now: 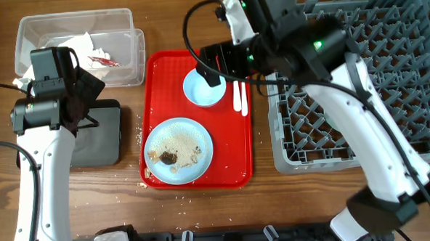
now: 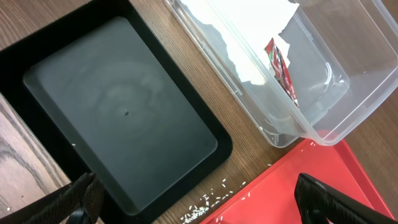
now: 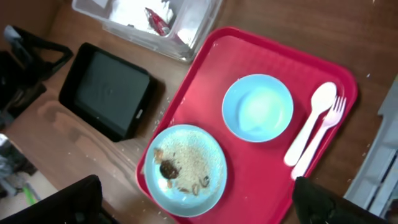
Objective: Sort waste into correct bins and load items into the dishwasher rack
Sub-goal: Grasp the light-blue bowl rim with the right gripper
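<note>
Next, my right gripper lowers to the left in the overhead view onto the light-blue bowl's rim facing the black tray, as the spoon [image 1: 237, 96] lies by the opposite edge.
The clear tub [image 1: 129, 62] holds the white napkin [image 1: 81, 46] and red wrapper [image 1: 103, 62]; they also show in the left wrist view [image 2: 242, 37] [image 2: 281, 70]. The black tray [image 1: 99, 136] lies below it. My left gripper [image 1: 90, 115] [image 2: 199, 208] is open and empty over the gap between the black tray [image 2: 118, 112] and the red tray. My right gripper [image 1: 211, 68] [image 3: 196, 211] is open and empty above the light blue bowl [image 1: 205, 88] [image 3: 258, 109]. The larger plate [image 1: 178, 151] [image 3: 186, 168] carries rice crumbs and brown lumps. The white spoon [image 1: 237, 96] [image 3: 310, 124] lies beside it. The yellow cup and pale green bowl are hidden.
The flat red serving tray [image 1: 231, 156] holds the light blue bowl, plate, spoon and a white fork [image 3: 323, 134]. The grey dishwasher rack [image 1: 387, 69] stands on the right under my right arm. Rice crumbs [image 2: 211, 199] are scattered on the wood beside the red tray.
</note>
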Controlling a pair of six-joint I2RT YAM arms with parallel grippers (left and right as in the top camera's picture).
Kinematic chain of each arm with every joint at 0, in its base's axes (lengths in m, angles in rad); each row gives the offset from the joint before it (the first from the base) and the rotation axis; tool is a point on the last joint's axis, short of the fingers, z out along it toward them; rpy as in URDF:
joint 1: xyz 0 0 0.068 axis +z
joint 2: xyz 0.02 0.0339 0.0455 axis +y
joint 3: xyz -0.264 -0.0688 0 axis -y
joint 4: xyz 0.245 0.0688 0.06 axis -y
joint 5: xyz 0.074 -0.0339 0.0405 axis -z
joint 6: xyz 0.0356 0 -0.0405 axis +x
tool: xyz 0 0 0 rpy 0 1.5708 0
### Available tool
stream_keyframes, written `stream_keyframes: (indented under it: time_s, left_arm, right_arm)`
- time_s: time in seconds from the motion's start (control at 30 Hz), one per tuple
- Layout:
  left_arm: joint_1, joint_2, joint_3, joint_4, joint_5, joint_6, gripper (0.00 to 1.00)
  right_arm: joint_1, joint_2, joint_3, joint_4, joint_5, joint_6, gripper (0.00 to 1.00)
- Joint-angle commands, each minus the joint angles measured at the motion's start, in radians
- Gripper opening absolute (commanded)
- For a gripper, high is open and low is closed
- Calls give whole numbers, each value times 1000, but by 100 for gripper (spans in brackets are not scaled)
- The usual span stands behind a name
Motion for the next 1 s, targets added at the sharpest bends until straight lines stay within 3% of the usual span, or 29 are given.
stream_keyframes:
  time_s: [0.0,0.2,0.47,0.73,0.87,0.97]
  left_arm:
    - [3,-6,0,0,-23,5,100]
    - [3,-6,0,0,-23,5,100]
    - [3,-6,0,0,-23,4,100]
    - [3,-6,0,0,-23,5,100]
    - [3,-6,0,0,-23,5,100]
    - [3,-6,0,0,-23,5,100]
  right_arm:
    - [11,70,32,3,10,-55,100]
    - [24,85,20,207,-141,-23,100]
    - [57,211,-38,281,-129,-12,100]
    - [139,394,-39,285,200,-32,98]
    - [184,443,-42,288,372,68,81]
    - [188,512,-42,300,382,108,77]
